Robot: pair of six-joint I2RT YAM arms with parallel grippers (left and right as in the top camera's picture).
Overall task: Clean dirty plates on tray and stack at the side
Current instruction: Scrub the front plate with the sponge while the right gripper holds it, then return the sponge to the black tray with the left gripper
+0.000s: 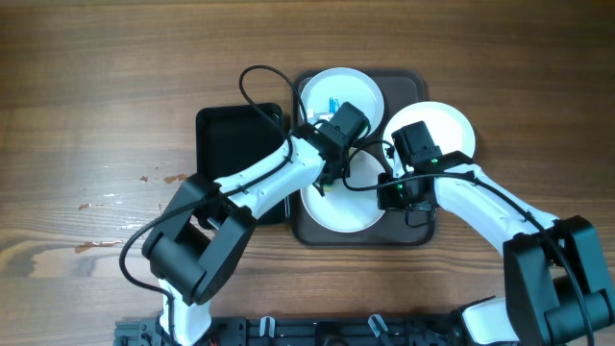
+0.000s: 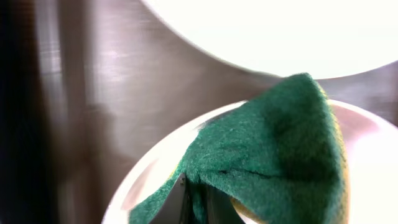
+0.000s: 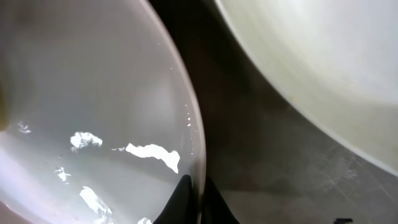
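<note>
The left gripper moves up off the near plate next, left in the overhead view and down, releasing the sponge on the black tray [image 1: 229, 144], which lies empty.
Three white plates lie on the brown-grey tray [image 1: 307, 234]. The far plate [image 1: 338, 96] has a blue smear at its centre. A second plate [image 1: 437, 123] lies at the right. The near plate [image 1: 341, 210] lies under both grippers. My left gripper [image 1: 325, 183] is shut on a green sponge [image 2: 267, 155] and holds it over the near plate [image 2: 373, 162]. My right gripper [image 1: 389, 192] is shut on the right rim of the near plate [image 3: 93, 93], one finger on each side of the rim [image 3: 198, 199].
A smaller glossy black tray [image 1: 235, 144] sits on the wooden table just left of the big tray. Cables loop above both wrists. The right plate [image 3: 323, 62] lies close beside my right gripper, with bare tray [image 3: 261, 168] between.
</note>
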